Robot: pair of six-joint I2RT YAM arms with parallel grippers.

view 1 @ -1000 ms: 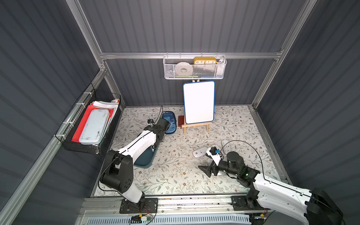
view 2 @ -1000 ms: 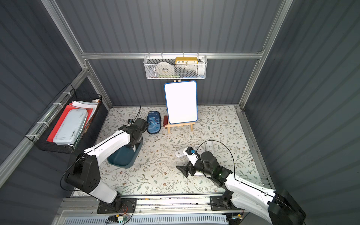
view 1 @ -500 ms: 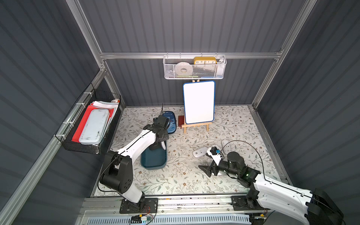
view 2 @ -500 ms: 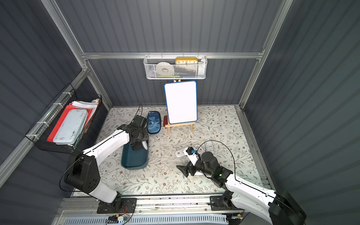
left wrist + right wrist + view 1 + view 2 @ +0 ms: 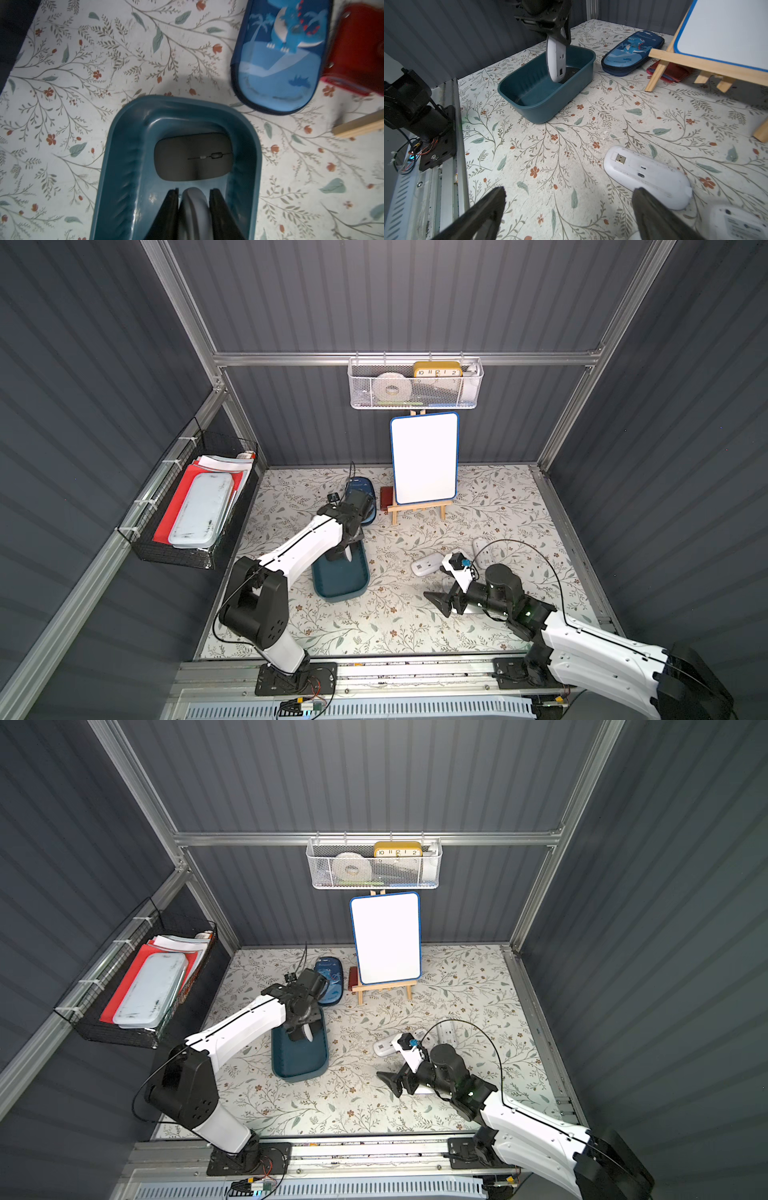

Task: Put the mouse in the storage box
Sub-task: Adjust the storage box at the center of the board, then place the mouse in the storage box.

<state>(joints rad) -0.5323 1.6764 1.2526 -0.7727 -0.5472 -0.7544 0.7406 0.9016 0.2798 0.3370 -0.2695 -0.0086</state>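
Note:
My left gripper should lower the white mouse into the clear space below and let it go, because the bare bottom of the box beside the grey mouse is there.
The storage box is a dark teal bin on the floral table, left of centre in both top views. A dark grey mouse lies flat inside it. My left gripper is shut on a white mouse held on edge, its lower end below the box's rim and over the grey mouse. My right gripper stands open low over the table. Close beside one of its fingers, a white mouse lies upside down.
Another white mouse lies further right, and one sits by the right wrist. A blue dinosaur case, a red wallet and a whiteboard on a wooden easel stand behind the box. A wire rack hangs left.
The storage box has slid to the right across the table. My left gripper, still holding the white mouse, has moved nearer and down over the box. The right arm has stayed still.

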